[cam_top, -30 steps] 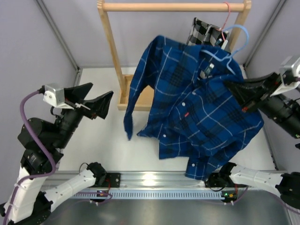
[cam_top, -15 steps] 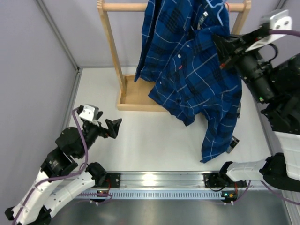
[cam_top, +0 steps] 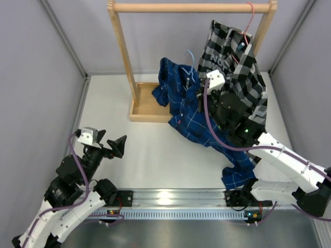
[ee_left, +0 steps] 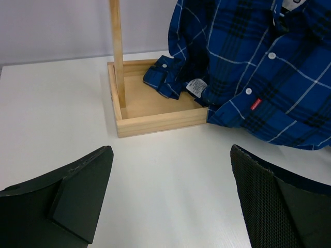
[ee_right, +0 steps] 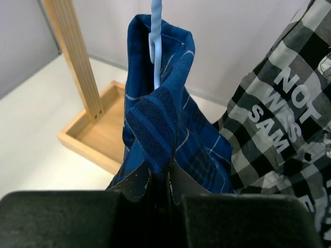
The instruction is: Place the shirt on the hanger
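The rack bar's bare middle [cam_top: 193, 8] is up and outward, so my right gripper will next lift there, seat the hanger's empty hook on it and release the shirt's fold.
The dark blue plaid shirt [cam_top: 192, 120] hangs from my right gripper above the table, towards the near right. Its lower part [ee_left: 258, 67] fills the upper right of the left wrist view. My right gripper [ee_right: 168, 178] is shut on a bunched fold of the shirt [ee_right: 155, 119]. The light-blue hanger [ee_right: 155, 41] rises out of that fold, and its hook [cam_top: 190, 56] shows above the cloth. My left gripper [cam_top: 118, 146] stands open low at the near left, well apart from the shirt. Nothing lies between its fingers [ee_left: 77, 191].
A wooden rack with a top rail [cam_top: 191, 8] stands at the back, its tray base [cam_top: 145, 106] on the table. A black-and-white checked shirt [cam_top: 238, 67] hangs from a pink hanger [cam_top: 251, 18] at the rail's right end, just behind my right wrist.
My right arm lifted the shirt up to the rail, then brought it down and left; the shirt now hangs from my right gripper, below the rail. My left arm has pulled back low, still open.
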Robot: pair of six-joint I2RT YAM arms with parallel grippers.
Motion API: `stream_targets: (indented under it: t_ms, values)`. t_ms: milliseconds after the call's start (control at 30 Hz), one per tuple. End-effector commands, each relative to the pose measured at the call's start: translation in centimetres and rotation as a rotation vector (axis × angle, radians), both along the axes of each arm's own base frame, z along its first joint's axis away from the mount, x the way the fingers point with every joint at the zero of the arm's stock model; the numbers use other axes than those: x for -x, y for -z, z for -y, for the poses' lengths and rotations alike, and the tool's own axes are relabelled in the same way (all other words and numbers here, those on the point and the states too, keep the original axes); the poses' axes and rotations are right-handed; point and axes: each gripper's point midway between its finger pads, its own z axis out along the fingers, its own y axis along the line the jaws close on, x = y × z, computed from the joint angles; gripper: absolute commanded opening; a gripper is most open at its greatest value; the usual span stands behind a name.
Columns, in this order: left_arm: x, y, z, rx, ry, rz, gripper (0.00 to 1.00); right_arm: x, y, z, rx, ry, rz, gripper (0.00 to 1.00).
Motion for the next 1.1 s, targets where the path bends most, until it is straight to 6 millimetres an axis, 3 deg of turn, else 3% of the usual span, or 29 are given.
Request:
stream_targets:
  t_ms: [0,33,100,133,200,233,300,333,400,433,500,533,567,600,633,967,1067]
  values:
    - [-0.5,-0.2,0.2,0.028,-0.015,0.007,0.98,-1.3,-8.3,0.7,-0.313,0.054,0.150,0.00]
    - [-0.5,-0.1,0.2,0.025,-0.015,0.004,0.98,-1.4,-10.0,0.8,-0.336,0.068,0.163,0.00]
    - [-0.7,0.1,0.3,0.020,-0.021,-0.010,0.98,-2.8,-10.0,0.1,-0.324,0.093,0.141,0.00]
    - [-0.8,0.2,0.2,0.018,-0.027,-0.015,0.98,-2.9,-12.0,0.7,-0.351,0.118,0.156,0.00]
    - [-1.3,0.5,-0.2,0.012,-0.061,-0.027,0.98,-4.2,-12.4,0.4,-0.352,0.153,0.147,0.00]
    - [-1.5,0.6,-0.4,0.014,-0.078,-0.032,0.98,-4.2,-14.4,1.2,-0.376,0.183,0.164,0.00]
    - [-2.2,1.0,-1.2,0.010,-0.131,-0.053,0.98,-5.9,-14.4,0.8,-0.358,0.220,0.147,0.00]
    - [-2.3,1.1,-1.2,0.008,-0.130,-0.060,0.98,-5.9,-16.1,1.2,-0.373,0.228,0.161,0.00]
    - [-3.0,1.4,-1.9,0.008,-0.173,-0.081,0.98,-7.2,-15.7,0.8,-0.350,0.252,0.143,0.00]
    - [-3.1,1.4,-1.8,0.010,-0.169,-0.087,0.98,-7.1,-17.0,0.9,-0.370,0.253,0.161,0.00]
    - [-3.5,1.7,-2.0,0.009,-0.182,-0.101,0.98,-8.6,-16.4,0.2,-0.347,0.265,0.143,0.00]
    - [-3.5,1.6,-2.0,0.012,-0.180,-0.100,0.98,-8.7,-18.2,0.6,-0.368,0.265,0.164,0.00]
    - [-3.5,1.7,-1.9,0.008,-0.177,-0.103,0.98,-9.3,-18.3,0.4,-0.363,0.268,0.158,0.00]
    - [-3.5,1.8,-1.9,0.007,-0.176,-0.104,0.98,-10.8,-16.2,-0.8,-0.307,0.272,0.114,0.00]
    - [-3.4,1.6,-2.0,0.010,-0.177,-0.099,0.98,-10.9,-17.5,-0.8,-0.319,0.266,0.128,0.00]
    - [-3.2,1.5,-2.0,0.017,-0.172,-0.084,0.98,-13.9,-11.3,-2.5,-0.336,0.341,-0.003,0.00]
    - [-3.4,1.6,-3.2,0.021,-0.243,-0.088,0.98,-14.0,-10.0,-2.5,-0.362,0.364,-0.032,0.00]
